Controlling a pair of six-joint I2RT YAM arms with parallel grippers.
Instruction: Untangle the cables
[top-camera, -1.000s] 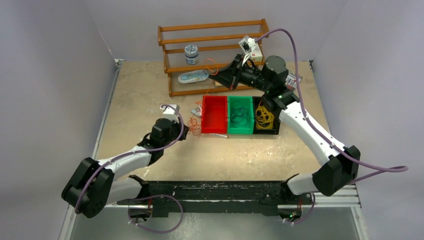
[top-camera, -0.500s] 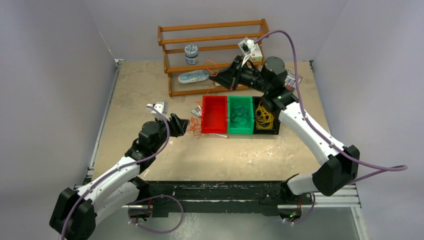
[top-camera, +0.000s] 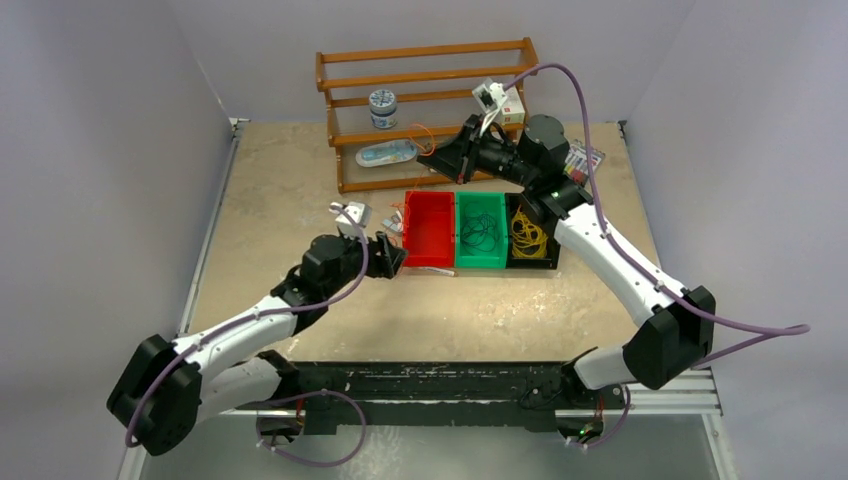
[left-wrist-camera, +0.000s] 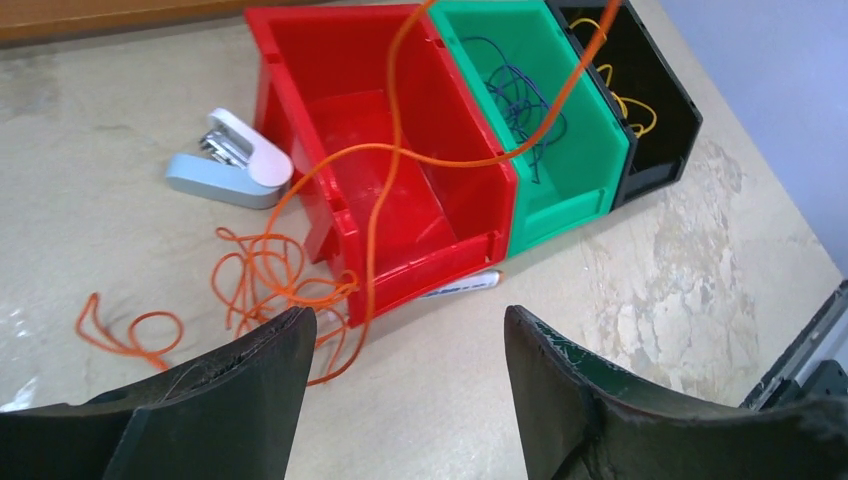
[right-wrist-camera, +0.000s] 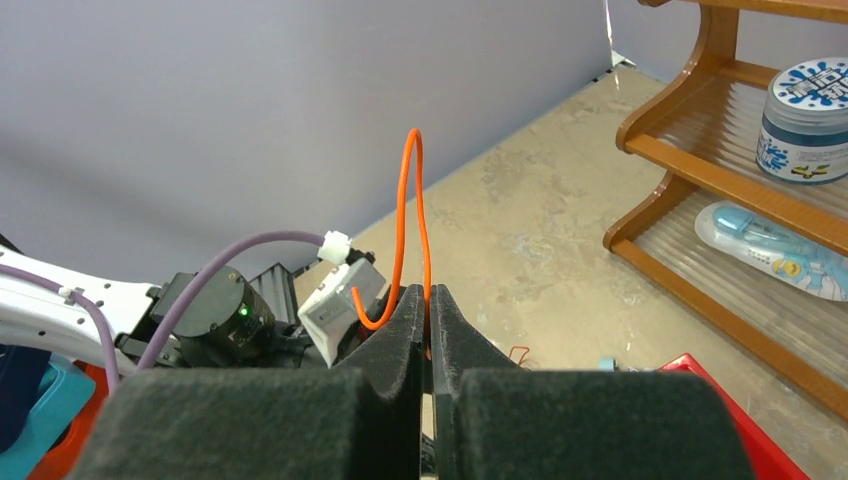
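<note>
My left gripper comes down to the orange tangle next, shifting toward the left in the wrist view.
An orange cable tangle lies on the table against the red bin's near left corner. From the tangle, two orange strands rise over the red bin. My left gripper hovers open just in front of the tangle, holding nothing. Up by the wooden rack, my right gripper is shut on the orange cable's upper end, and a loop sticks up past its fingertips. A dark cable lies in the green bin. A yellow cable lies in the black bin.
A wooden rack at the back holds a jar and a blue-and-white packet. A grey-white stapler lies left of the red bin. A white pen lies along its front.
My left gripper has opened and shifted right, toward the red bin's corner. The right gripper has stayed shut on the orange cable and barely moved.
</note>
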